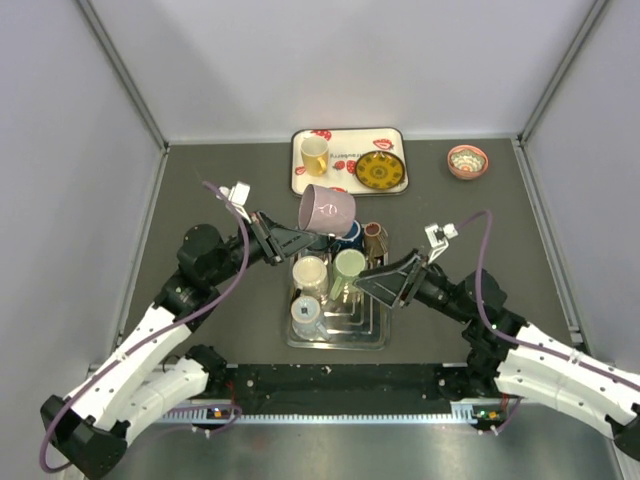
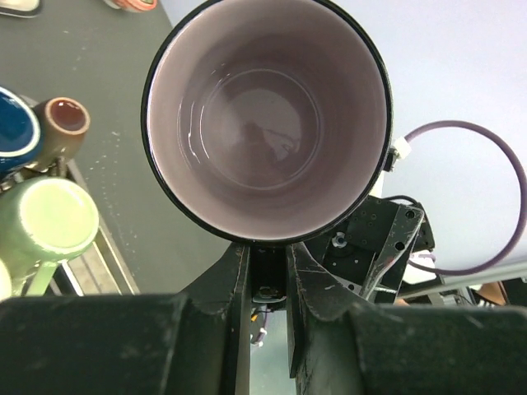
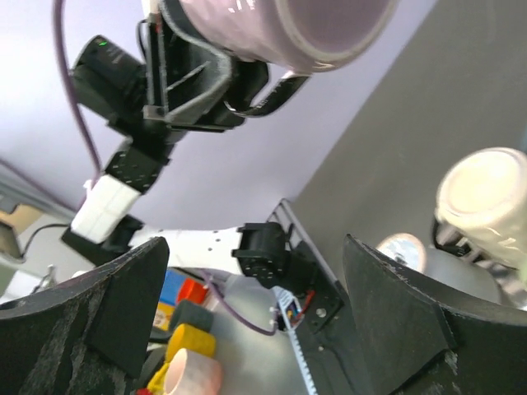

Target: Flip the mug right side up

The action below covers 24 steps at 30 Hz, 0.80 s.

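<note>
The lilac mug's handle sticks out past the fingers of my left gripper, so my right gripper will next move up and outward onto the handle's base end.
A lilac mug (image 1: 327,210) hangs in the air above the back of the dish rack (image 1: 372,340), tilted on its side. Its mouth faces my left wrist camera, which looks straight into its empty inside (image 2: 263,115). My left gripper (image 1: 298,240) is shut on the mug's handle, with the jaws a narrow gap apart (image 2: 268,263). The mug also shows at the top of the right wrist view (image 3: 280,33). My right gripper (image 1: 378,285) is open and empty at the rack's right side, its fingers wide apart (image 3: 255,329).
The rack holds a cream mug (image 1: 309,272), a green mug (image 1: 348,268), a blue mug (image 1: 347,237), a brown mug (image 1: 376,238) and a patterned cup (image 1: 306,312). A tray (image 1: 345,186) at the back carries a yellow mug (image 1: 314,155) and a yellow plate (image 1: 380,172). A pink bowl (image 1: 467,160) stands back right.
</note>
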Available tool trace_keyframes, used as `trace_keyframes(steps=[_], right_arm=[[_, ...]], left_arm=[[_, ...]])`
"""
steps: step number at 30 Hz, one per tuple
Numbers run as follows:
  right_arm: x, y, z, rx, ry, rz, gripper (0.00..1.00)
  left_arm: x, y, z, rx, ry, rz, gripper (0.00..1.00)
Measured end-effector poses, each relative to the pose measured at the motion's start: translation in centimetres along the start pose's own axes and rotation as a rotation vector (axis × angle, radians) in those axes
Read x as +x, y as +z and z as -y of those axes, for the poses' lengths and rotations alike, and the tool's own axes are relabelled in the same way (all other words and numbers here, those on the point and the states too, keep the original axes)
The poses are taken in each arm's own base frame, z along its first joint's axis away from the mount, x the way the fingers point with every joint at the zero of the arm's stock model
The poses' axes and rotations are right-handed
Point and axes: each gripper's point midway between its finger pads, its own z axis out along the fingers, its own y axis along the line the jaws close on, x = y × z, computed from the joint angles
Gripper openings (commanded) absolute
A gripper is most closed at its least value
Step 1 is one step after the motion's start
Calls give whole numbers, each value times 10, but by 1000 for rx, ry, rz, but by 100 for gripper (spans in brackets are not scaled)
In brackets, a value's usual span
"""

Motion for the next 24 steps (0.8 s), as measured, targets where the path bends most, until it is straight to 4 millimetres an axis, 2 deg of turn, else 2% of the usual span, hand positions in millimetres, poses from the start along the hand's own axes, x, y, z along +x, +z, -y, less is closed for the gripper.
trace_keyframes(steps=[5,8,18,24], right_arm=[[4,8,-21,-115,9,-35,85],[4,11,-26,-150,6,-44,85],[-13,25,-11,-137,26,4,80],[-20,34,-14,-154,36,21,77]], left_arm=[[10,6,8,57,-26,-36,0],[17,9,11,76,-39,-59,0],[33,13,27,135,-47,-110,0],[45,17,31,149,-50,-144,0]])
